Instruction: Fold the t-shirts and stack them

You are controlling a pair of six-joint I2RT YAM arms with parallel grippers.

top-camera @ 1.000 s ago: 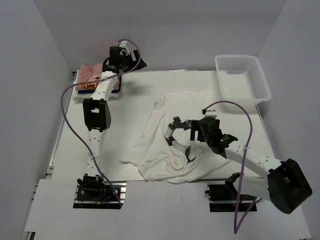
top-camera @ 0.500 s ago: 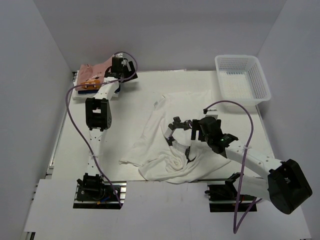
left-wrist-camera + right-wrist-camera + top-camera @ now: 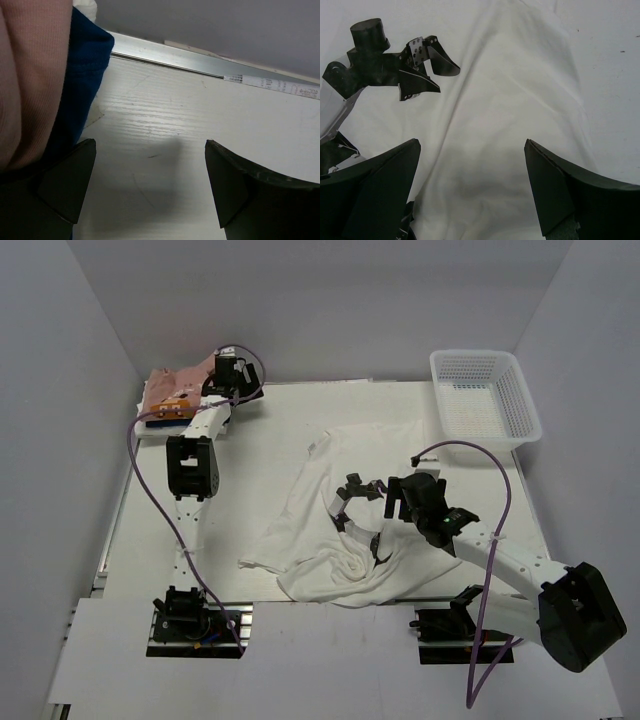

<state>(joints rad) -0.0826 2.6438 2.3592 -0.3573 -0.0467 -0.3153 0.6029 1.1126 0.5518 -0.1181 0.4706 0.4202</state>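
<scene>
The white t-shirt's nearest top corner lies below my left gripper, to its right in the top view, so the gripper should move down there from the stack next.
A large white t-shirt [image 3: 335, 530] lies crumpled in the middle of the table and fills the right wrist view [image 3: 495, 115]. My right gripper [image 3: 360, 515] hovers open just above it, with only cloth between its fingers [image 3: 470, 190]. At the far left corner sits a stack of folded t-shirts [image 3: 165, 400], pink on top with orange marks and dark blue below. The left wrist view shows the pink shirt [image 3: 25, 80] and the dark blue one [image 3: 85, 65] at its left edge. My left gripper [image 3: 238, 388] is open beside the stack, bare table between its fingers [image 3: 150, 185].
A white mesh basket [image 3: 485, 395] stands at the back right corner. A metal rail [image 3: 190, 59] runs along the table's back edge, close in front of the left gripper. A black robot arm printed on the white t-shirt shows at the upper left of the right wrist view.
My left arm has swung a little to the left along the stack's right side, gripper still open. The right arm and the white shirt have hardly moved.
</scene>
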